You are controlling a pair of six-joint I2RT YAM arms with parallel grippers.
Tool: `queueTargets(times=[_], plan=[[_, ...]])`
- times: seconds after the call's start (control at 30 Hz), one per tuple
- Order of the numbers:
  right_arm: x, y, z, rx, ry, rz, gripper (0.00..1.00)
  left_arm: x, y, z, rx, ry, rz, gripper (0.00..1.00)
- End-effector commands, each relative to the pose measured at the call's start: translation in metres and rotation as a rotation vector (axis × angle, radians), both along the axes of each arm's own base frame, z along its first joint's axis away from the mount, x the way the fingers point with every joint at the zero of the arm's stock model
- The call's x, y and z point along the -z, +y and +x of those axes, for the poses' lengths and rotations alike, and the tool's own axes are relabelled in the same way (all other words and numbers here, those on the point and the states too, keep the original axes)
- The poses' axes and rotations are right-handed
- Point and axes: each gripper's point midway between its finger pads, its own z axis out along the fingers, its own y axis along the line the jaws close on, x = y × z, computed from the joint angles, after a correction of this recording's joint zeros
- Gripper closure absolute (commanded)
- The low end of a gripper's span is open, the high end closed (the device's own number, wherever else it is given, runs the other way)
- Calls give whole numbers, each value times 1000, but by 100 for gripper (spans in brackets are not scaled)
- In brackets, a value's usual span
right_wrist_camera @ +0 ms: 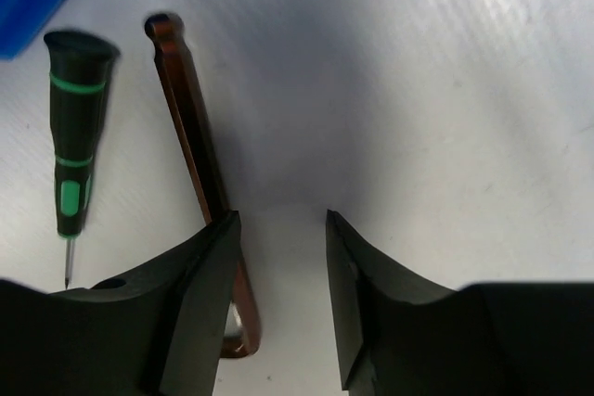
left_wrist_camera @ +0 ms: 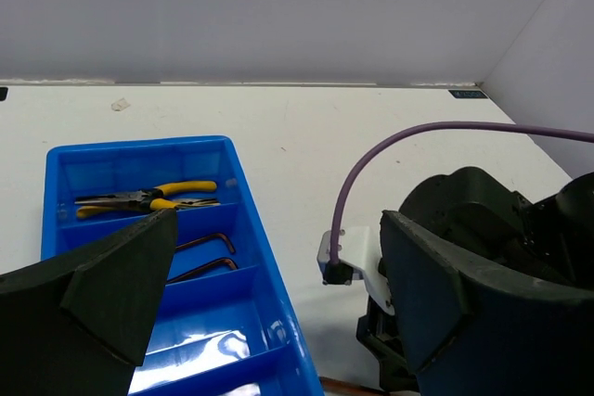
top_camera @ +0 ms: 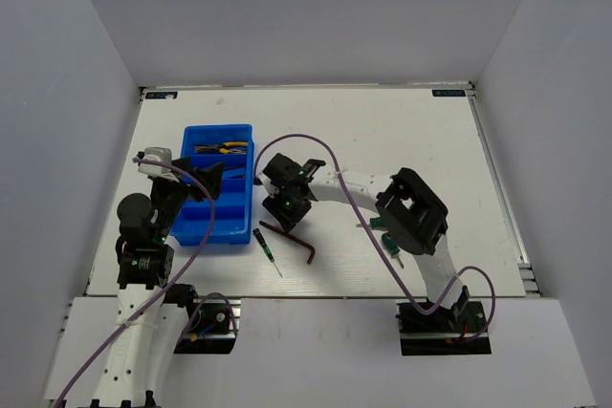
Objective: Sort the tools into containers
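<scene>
I will move my right gripper up and back next, then down astride the brown hex key's shaft (top_camera: 285, 234) (right_wrist_camera: 200, 156), because the key runs under one finger, outside the gap.
The blue tray (top_camera: 218, 128) lies left of centre; yellow-handled pliers (top_camera: 222, 149) rest in its far compartment. In the left wrist view the pliers (left_wrist_camera: 148, 197) and two hex keys (left_wrist_camera: 206, 243) lie inside the tray (left_wrist_camera: 263, 257). My left gripper (top_camera: 210, 179) hovers over the tray's left side, open wide and empty. Right of the tray, my right gripper (top_camera: 287, 200) is low over the table. Its jaws (right_wrist_camera: 280, 224) are open around bare table. A brown hex key (right_wrist_camera: 190, 108) runs under the left finger. A thin green-banded screwdriver (right_wrist_camera: 72, 146) lies further left.
On the table the hex key (top_camera: 292, 239) and thin screwdriver (top_camera: 268, 250) lie near the tray's front right corner. Green-handled tools (top_camera: 390, 244) show partly beneath the right arm's elbow. A purple cable (top_camera: 325, 155) arches over the right wrist. White walls enclose the table.
</scene>
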Motion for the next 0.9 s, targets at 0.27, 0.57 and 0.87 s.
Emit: queueTargets(times=[0.27, 0.57, 0.87], plan=[[-39, 0, -31, -64, 10, 91, 54, -10, -1, -1, 9, -24, 6, 0], [-8, -9, -43, -160, -22, -6, 55, -8, -1, 1, 9, -15, 6, 0], [10, -9, -30, -175, -88, -73, 57, -8, -1, 1, 9, -15, 6, 0]])
